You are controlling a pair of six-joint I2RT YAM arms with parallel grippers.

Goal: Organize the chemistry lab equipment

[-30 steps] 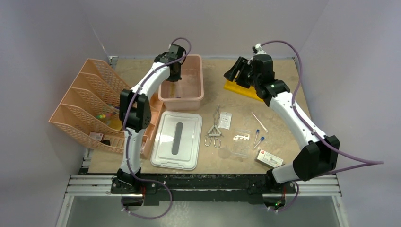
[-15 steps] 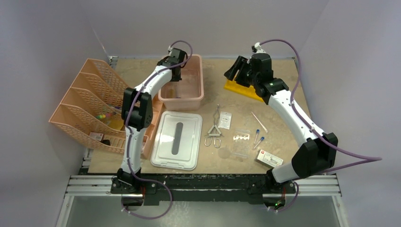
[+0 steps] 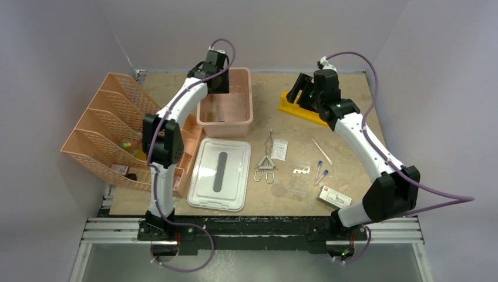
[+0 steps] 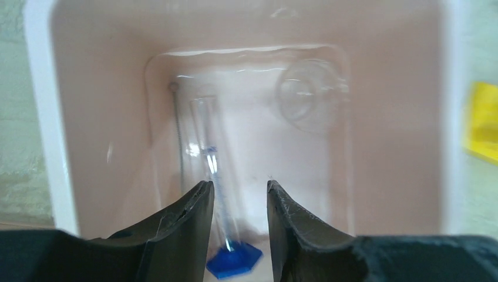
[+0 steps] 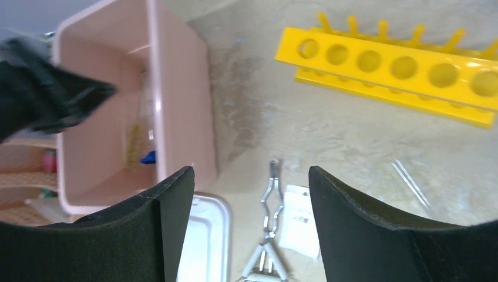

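Observation:
My right gripper is going to move down and back from the yellow rack next, turning along the slanted glass tube, onto its far end (image 3: 316,143) (image 5: 401,169).
My left gripper (image 3: 219,82) hangs over the far end of the pink tub (image 3: 226,121), open and empty (image 4: 239,191). Below it in the tub lie a clear graduated cylinder with a blue base (image 4: 214,176), a thin rod (image 4: 179,135) and a round clear dish (image 4: 308,97). My right gripper (image 3: 300,91) is wide open and empty (image 5: 251,176) above the yellow holed rack (image 3: 302,110), which also shows in the right wrist view (image 5: 399,73). On the table lie wire tongs (image 3: 267,158), small packets (image 3: 279,149), two blue-capped vials (image 3: 320,170) and a glass tube (image 3: 322,151).
The tub's white lid (image 3: 220,173) lies in front of the tub. The peach mesh organizer (image 3: 111,129) stands at the left. A clear bag (image 3: 299,176), a round dish (image 3: 279,190) and a small red-and-white box (image 3: 336,197) lie near the front right.
My left gripper has drawn up and back over the tub's far left corner. My right gripper has shifted a little to the right over the yellow rack.

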